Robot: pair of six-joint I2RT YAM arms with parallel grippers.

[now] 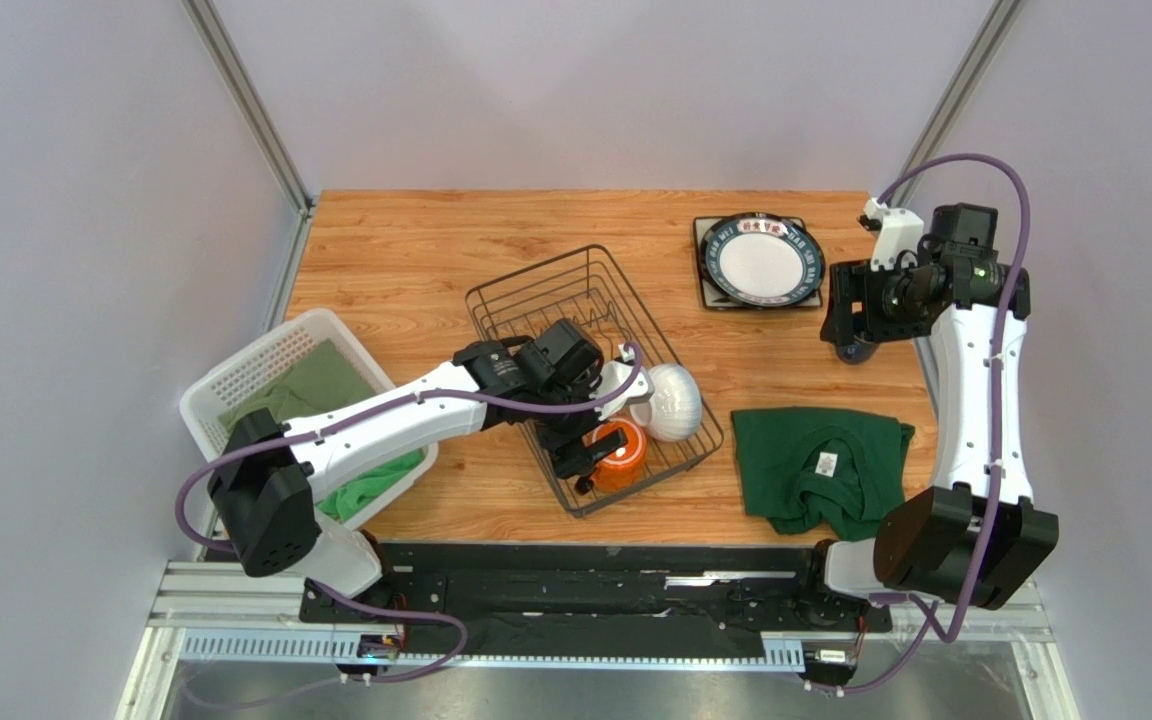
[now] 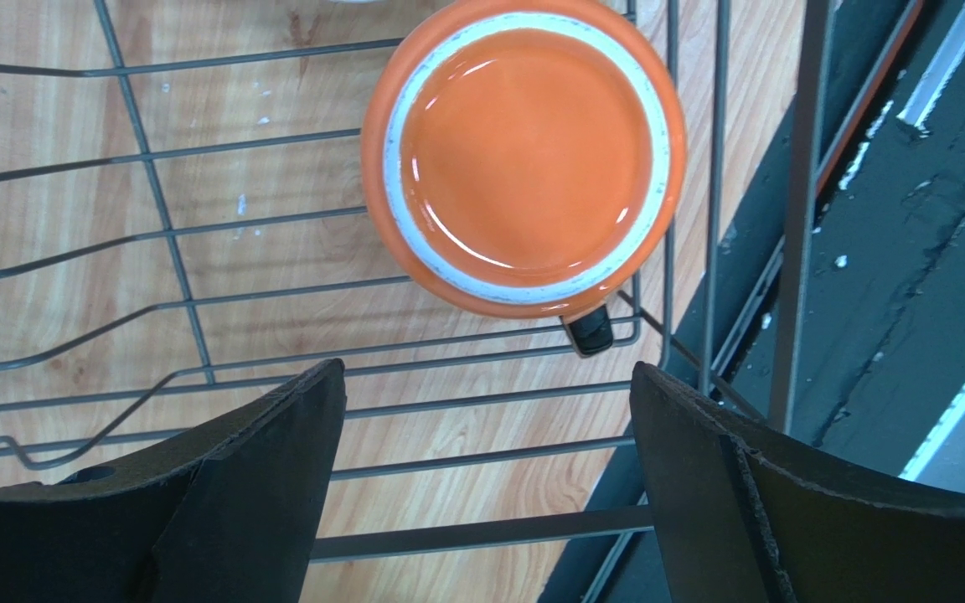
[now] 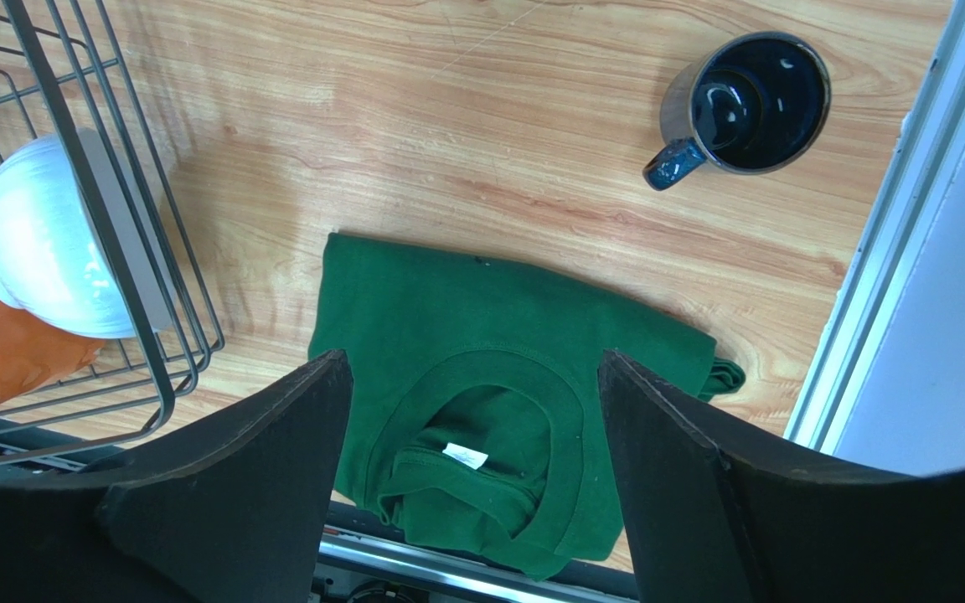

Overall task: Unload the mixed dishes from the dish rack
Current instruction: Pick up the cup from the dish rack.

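Note:
My left gripper should lower its open fingers astride the orange mug's dark handle [image 2: 591, 331] below and close, since the handle juts clear of the mug's round body.
The black wire dish rack [image 1: 537, 308] lies mid-table. In its near end are an orange mug [image 1: 623, 458] and a white ribbed bowl [image 1: 674, 401], which leans on the rack's right side. My left gripper [image 1: 573, 447] hangs open over the rack, just left of the mug. In the left wrist view the orange mug [image 2: 525, 157] is ahead of the open left gripper [image 2: 488, 427], apart from it. A round white plate [image 1: 760, 260] with a dark rim rests on a square plate at the back right. My right gripper [image 3: 475, 415] is open and empty above a green cloth [image 3: 513, 390], with the dark blue mug [image 3: 742, 107] upright on the table beyond.
A white slotted basket [image 1: 244, 375] holding green cloth stands at the left edge. A folded green cloth [image 1: 820, 468] lies front right. The frame's metal post and the wall run close on the right, next to the blue mug. The rack's side wires [image 3: 110, 189] stand left of the right gripper.

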